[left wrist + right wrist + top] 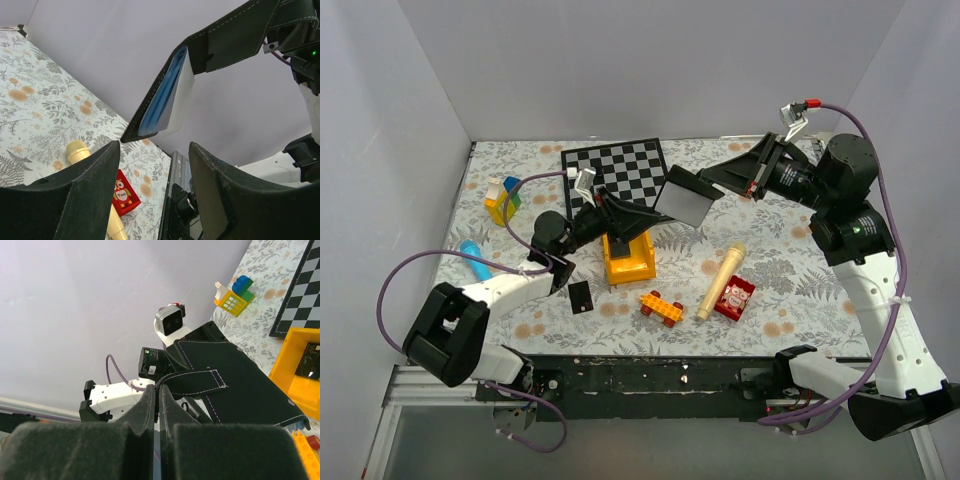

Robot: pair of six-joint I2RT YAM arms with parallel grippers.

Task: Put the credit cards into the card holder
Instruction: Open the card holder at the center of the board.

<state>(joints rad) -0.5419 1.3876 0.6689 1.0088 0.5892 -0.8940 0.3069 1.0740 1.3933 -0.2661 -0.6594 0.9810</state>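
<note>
My right gripper should move down next with its fingers tipping down, and release the card holder [685, 200] on the bare tabletop between the bin and the microphone, because that spot is below my gripper.
The card holder [685, 200] hangs open in the air above the table, its pale inside turned up. My right gripper [718, 182] is shut on its edge near the snap tab [197, 382]. In the left wrist view the card holder [220, 45] hangs just above my fingers, its blue-grey lining [162, 97] showing. My left gripper [638, 222] is raised over the yellow bin, open, with nothing between its pads [155, 170]. One credit card [580, 296] lies flat on the table near my left arm. Another credit card [309, 360] lies inside the bin.
The yellow bin [620, 268] stands mid-table, in front of a chessboard [615, 165]. A cream toy microphone [720, 282], a red owl block [735, 296] and an orange brick [662, 306] lie front right. Coloured blocks [502, 198] and a blue piece [475, 255] are at the left.
</note>
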